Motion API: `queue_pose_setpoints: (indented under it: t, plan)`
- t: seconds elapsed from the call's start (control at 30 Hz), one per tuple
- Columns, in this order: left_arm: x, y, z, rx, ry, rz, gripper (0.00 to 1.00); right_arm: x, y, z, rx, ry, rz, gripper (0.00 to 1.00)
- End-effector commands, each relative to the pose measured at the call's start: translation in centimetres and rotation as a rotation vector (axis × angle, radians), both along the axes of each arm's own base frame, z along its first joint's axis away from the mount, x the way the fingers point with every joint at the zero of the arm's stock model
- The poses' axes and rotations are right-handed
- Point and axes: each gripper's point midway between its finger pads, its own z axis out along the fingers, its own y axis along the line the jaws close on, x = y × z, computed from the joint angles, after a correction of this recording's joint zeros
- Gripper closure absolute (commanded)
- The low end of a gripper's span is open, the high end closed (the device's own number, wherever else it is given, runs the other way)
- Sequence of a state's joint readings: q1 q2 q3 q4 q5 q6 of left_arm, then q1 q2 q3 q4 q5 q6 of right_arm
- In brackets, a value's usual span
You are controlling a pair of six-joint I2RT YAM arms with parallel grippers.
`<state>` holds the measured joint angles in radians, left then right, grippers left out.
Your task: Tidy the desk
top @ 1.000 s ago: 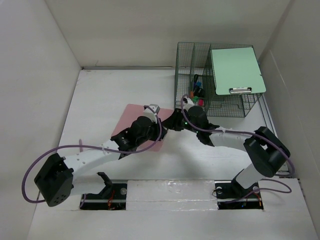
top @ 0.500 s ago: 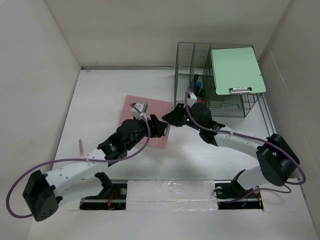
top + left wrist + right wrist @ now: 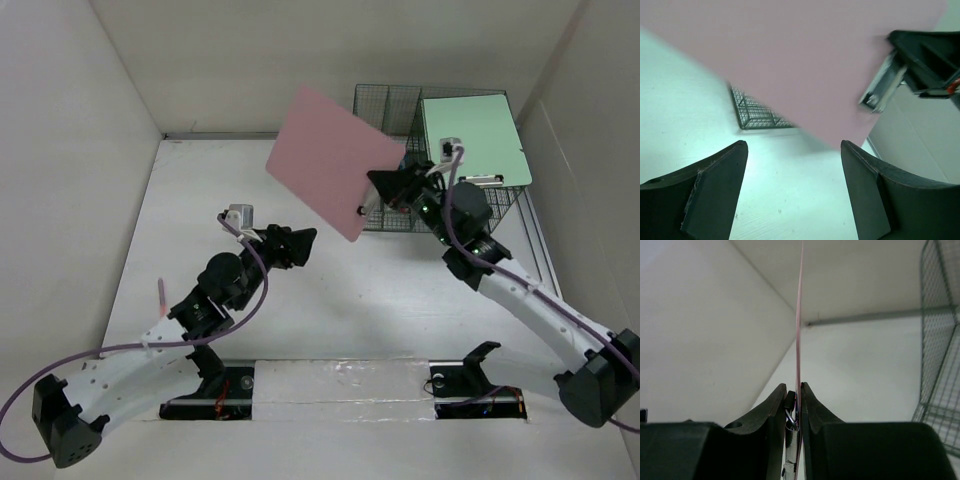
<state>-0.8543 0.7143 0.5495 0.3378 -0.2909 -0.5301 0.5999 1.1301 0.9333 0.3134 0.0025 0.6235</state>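
Observation:
I will carry the matching pink clipboard over to the racked light green clipboard, which is to the right of my right gripper in the top view. Then I will lower it and let go.
A pink clipboard hangs tilted in the air above the white desk, just left of the rack. My right gripper is shut on its clip end; in the right wrist view the board stands edge-on between the closed fingers of that gripper. My left gripper is lower and to the left, open and empty. In the left wrist view the left gripper has only bare desk between its fingers, with the pink board overhead and its metal clip held by the other gripper.
A green wire-mesh rack stands at the back right, with a light green clipboard lying on top of it. The rack also shows as mesh in the left wrist view and at the right edge of the right wrist view. White walls enclose the desk.
The right gripper has raised the pink clipboard off the desk, up and toward the rack. The left gripper let go of it, opened, and drew back to the left.

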Motion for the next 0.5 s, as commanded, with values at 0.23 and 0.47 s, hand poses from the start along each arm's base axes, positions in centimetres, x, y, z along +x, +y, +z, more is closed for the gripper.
queue_pose_setpoints:
  t: [0.23,0.47]
  plan:
    - [1.5,0.3,-0.1,-0.025,0.028,0.061,0.29,-1.4,-12.8,10.6,0.119,-0.261,-0.298,1.00]
    - [1.6,-2.0,-1.1,0.007,0.041,-0.027,0.29,-1.4,-19.7,11.7,0.122,-0.296,-0.454,1.00]
